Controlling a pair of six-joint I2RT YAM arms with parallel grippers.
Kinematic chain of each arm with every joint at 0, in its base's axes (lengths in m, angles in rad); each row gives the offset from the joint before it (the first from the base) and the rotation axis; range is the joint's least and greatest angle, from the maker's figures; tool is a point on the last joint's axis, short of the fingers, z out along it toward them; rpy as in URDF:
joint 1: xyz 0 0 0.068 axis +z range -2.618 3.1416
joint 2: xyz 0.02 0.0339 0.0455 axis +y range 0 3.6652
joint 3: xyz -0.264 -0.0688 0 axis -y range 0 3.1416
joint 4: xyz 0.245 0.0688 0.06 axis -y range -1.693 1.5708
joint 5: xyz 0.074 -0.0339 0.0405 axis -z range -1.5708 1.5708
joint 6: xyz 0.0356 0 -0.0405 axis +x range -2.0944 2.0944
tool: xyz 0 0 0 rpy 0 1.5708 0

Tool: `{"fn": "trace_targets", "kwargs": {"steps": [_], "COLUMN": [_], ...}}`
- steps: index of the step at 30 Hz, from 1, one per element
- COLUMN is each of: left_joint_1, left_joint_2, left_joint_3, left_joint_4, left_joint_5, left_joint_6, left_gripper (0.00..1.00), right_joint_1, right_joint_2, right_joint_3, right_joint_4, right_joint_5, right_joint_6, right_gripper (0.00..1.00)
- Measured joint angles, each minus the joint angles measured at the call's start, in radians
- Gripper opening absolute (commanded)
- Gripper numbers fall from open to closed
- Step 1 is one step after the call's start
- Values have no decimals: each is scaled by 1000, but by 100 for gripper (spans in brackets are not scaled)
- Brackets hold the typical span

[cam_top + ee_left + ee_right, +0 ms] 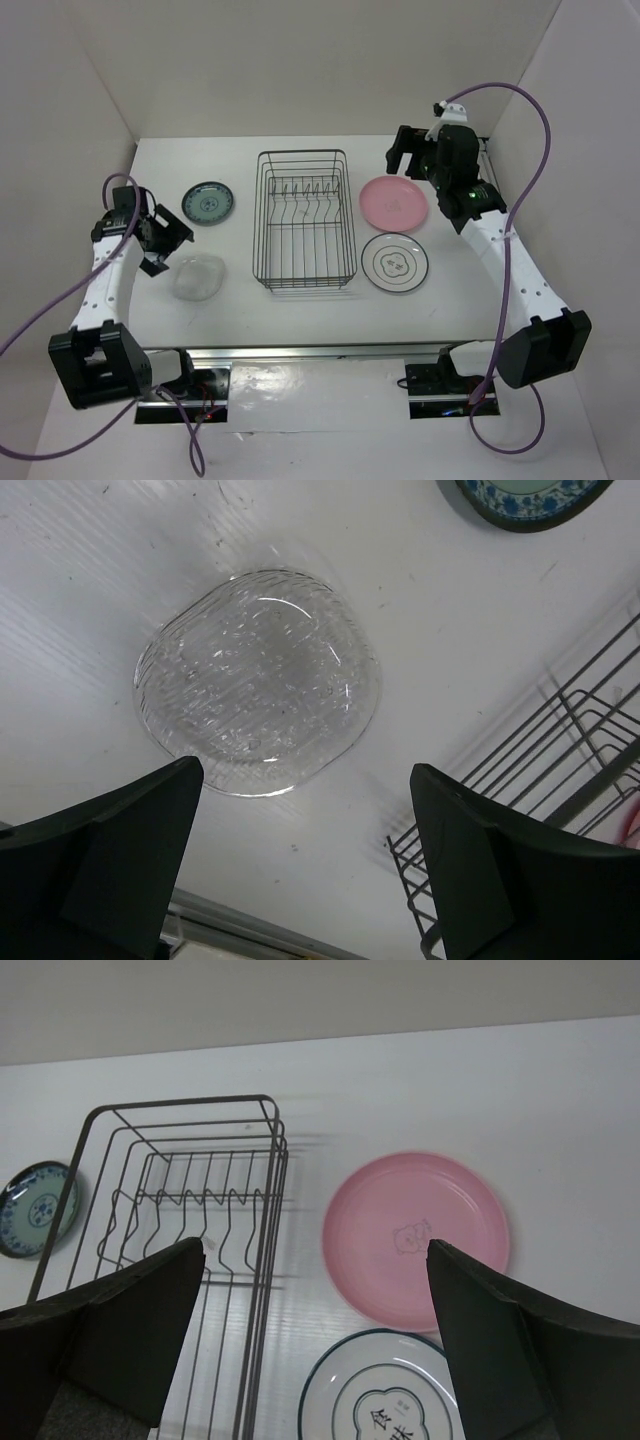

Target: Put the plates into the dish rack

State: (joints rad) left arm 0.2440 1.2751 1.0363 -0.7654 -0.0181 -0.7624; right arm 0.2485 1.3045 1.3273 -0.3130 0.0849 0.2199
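I will lower my left gripper next and draw it back so that its fingers are on both sides of the glass plate's rim (177,287), which is clear on the plate's side away from the rack (303,218).
The black wire dish rack (303,218) stands mid-table with nothing in it. Left of it lie a dark teal patterned plate (208,203) and a clear glass squarish plate (199,277). A pink plate (394,202) and a white ringed plate (395,262) lie to its right. My left gripper (170,248) hovers open just left of the glass plate (258,680), with nothing between its fingers (150,820). My right gripper (402,162) hangs open above the far edge of the pink plate (415,1235), also holding nothing. The rack (180,1190) shows in the right wrist view.
White walls close in the table at the back and on both sides. A metal rail (320,352) runs along the near edge between the arm bases. Purple cables (540,120) loop off both arms. The rack's corner (560,750) lies close to the left gripper's right finger.
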Motion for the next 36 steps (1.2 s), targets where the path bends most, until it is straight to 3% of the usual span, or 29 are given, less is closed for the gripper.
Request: {"fn": "trace_targets", "kwargs": {"steps": [5,21,34,36], "left_joint_1": [6,24,23,22], "left_joint_2": [-84,-12,81,83], "left_joint_3": [12,-85,-244,-248], "left_joint_4": [-35,-212,-120,-110], "left_joint_5": [-23,-66,-37,-45], "left_joint_6": [-6,-190,-273,-284], "left_gripper": [99,93,87,82], "right_joint_1": [0,1,1,1], "right_joint_2": [11,10,10,10], "right_joint_3": [-1,-6,-6,-6], "right_joint_4": [8,15,23,28], "right_joint_5": [-42,-105,-134,-136], "right_joint_6": [0,8,22,23], "right_gripper": [99,99,99,99]}}
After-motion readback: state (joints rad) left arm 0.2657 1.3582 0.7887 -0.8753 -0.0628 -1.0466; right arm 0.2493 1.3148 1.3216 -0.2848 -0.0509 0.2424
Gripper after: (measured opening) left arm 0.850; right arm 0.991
